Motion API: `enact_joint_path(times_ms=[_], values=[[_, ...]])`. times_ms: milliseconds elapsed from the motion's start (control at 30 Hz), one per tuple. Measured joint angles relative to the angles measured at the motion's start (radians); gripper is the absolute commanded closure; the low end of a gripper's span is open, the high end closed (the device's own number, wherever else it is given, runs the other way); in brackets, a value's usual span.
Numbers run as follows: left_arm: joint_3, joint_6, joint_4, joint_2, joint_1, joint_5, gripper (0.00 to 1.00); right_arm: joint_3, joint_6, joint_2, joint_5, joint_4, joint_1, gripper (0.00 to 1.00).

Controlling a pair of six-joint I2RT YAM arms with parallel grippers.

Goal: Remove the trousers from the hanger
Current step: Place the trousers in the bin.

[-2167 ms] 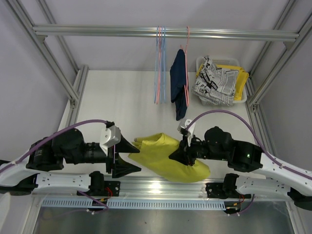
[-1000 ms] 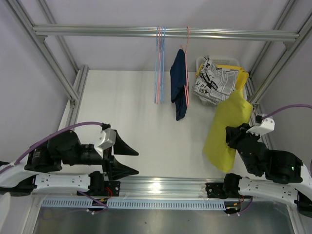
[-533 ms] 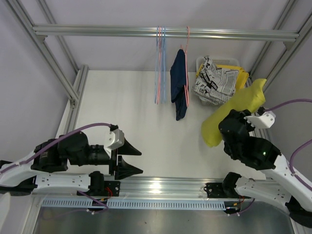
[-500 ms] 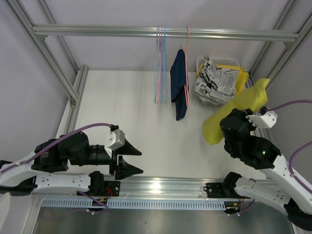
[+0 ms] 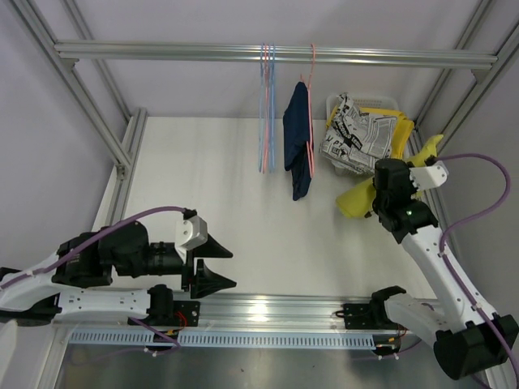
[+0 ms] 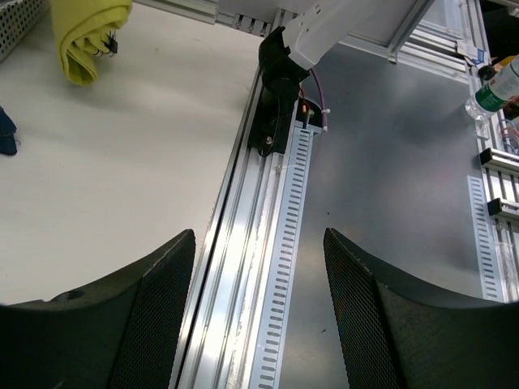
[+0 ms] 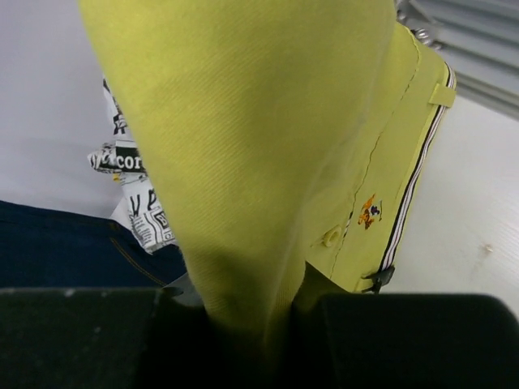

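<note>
I will next carry the yellow trousers outward over the white basket with my right gripper, and then let them go onto the print trousers [image 5: 355, 136] lying inside.
My right gripper [image 5: 388, 185] is shut on the bright yellow trousers [image 5: 355, 199] and holds them up beside the white basket [image 5: 334, 107]. In the right wrist view the yellow cloth [image 7: 268, 121] fills the frame and runs down between my jaws [image 7: 251, 324]. The dark navy trousers [image 5: 298, 146] hang on a pink hanger [image 5: 312, 61] from the rail. The black-and-white print trousers [image 5: 355, 136] lie in the basket over a mustard garment [image 5: 403, 130]. My left gripper [image 5: 212, 266] is open and empty near the front edge. The camouflage trousers are not in view.
Three empty hangers, two blue and one pink [image 5: 266, 105], hang from the aluminium rail [image 5: 162, 53] left of the navy trousers. Frame posts stand at both sides. The left wrist view looks along the front rail [image 6: 243, 243] to the right arm's base [image 6: 280, 81], with the yellow cloth [image 6: 85, 32] far off.
My right arm has carried the yellow trousers from the front middle of the table up and right to the basket's side. The left gripper, open, sank a little.
</note>
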Motion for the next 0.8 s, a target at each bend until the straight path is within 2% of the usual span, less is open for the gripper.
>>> enact_joint_path(times_ms=[333, 800], values=[[-0.043, 0.003, -0.007, 0.001, 0.000, -0.011, 0.31, 0.112, -0.060, 0.227, -0.212, 0.140, -0.167, 1.00], [-0.116, 0.010, -0.008, -0.051, 0.000, -0.110, 0.29, 0.317, -0.133, 0.538, -0.409, 0.253, -0.259, 1.00]])
